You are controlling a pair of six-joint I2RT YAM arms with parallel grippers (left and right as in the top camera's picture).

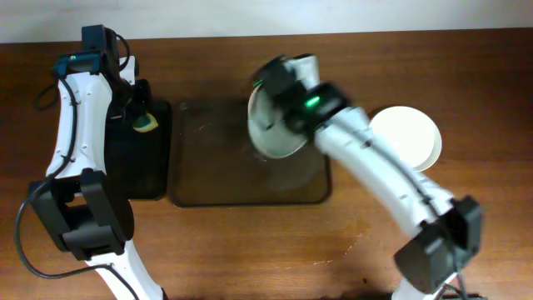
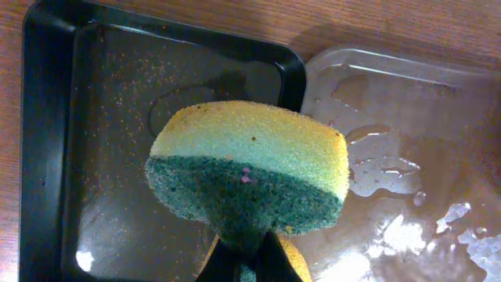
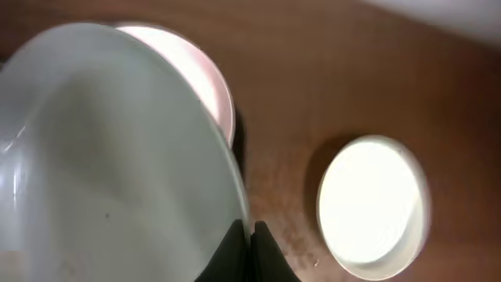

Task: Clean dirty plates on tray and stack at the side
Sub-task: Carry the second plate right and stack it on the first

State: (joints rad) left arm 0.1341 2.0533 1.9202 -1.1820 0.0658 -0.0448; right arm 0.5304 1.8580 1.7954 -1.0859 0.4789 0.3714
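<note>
Next, my right gripper needs to swing right in the overhead view and lower its blue-green plate onto the white plate [image 1: 405,137] [image 3: 374,207] on the table, stacking them, since that one lies below on that side.
My right gripper [image 1: 281,98] [image 3: 249,239] is shut on the rim of the pale blue-green plate [image 1: 271,129] [image 3: 117,157] and holds it tilted on edge above the dark brown tray [image 1: 208,167]. A white plate [image 1: 408,137] [image 3: 372,207] lies on the table to the right of the tray. The edge of another white plate [image 3: 207,74] shows behind the held one in the right wrist view. My left gripper [image 1: 143,123] [image 2: 250,262] is shut on a yellow and green sponge [image 2: 250,172] above the black tray [image 2: 47,157]. The brown tray's wet corner [image 2: 391,157] is beside it.
The narrow black tray [image 1: 150,171] lies against the brown tray's left side. My right arm [image 1: 391,183] reaches across the table from the front right. The wooden table's far edge meets a white wall.
</note>
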